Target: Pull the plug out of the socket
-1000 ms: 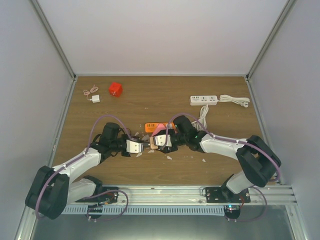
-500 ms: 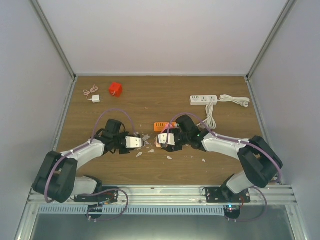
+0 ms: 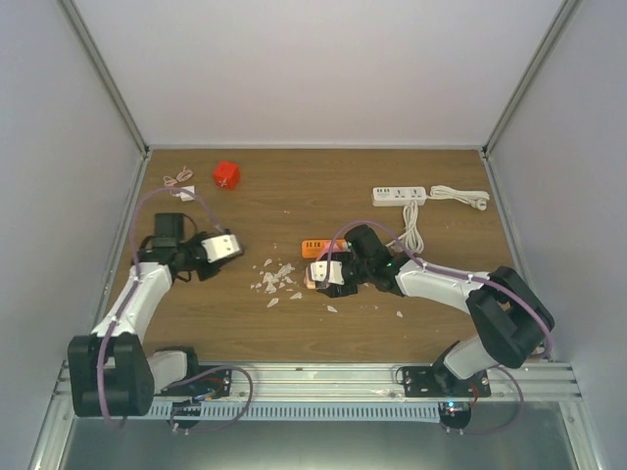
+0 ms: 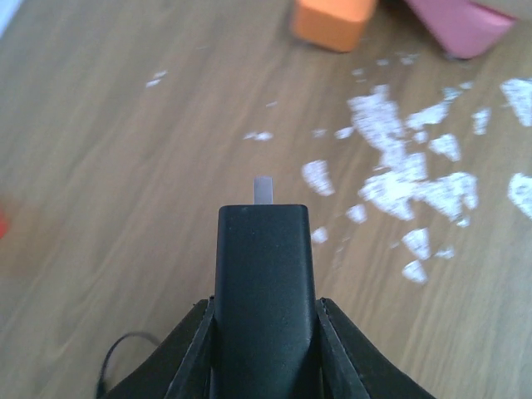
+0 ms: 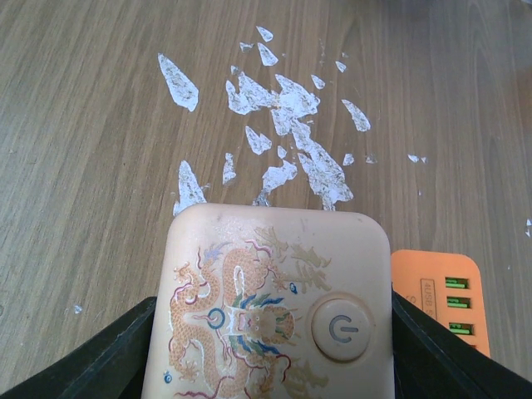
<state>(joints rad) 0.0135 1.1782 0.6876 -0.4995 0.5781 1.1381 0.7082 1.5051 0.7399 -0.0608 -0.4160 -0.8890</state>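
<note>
I need to move my left gripper outward and down to the bare wood (image 3: 189,211) beside the small white charger next and release the plug there, as it is off the socket.
My left gripper (image 4: 263,332) is shut on a black plug (image 4: 263,274); one bare metal prong (image 4: 263,189) sticks out of its front, above the wood. In the top view the left gripper (image 3: 219,246) is at the table's left, well apart from the socket. The socket (image 5: 274,307) is a peach block with a dragon print and a round power button. My right gripper (image 5: 270,349) clamps it from both sides at mid-table (image 3: 317,275). The plug and the socket are separated.
An orange power strip (image 3: 313,248) lies just behind the socket. White flakes (image 3: 276,279) litter the wood between the arms. A white power strip (image 3: 399,196) with its coiled cable (image 3: 460,197) lies at back right; a red cube (image 3: 227,174) and a small white charger (image 3: 185,193) at back left.
My left arm has swung left and back with the black plug, from right beside the socket to the table's left side. The right gripper has barely moved, still holding the socket.
</note>
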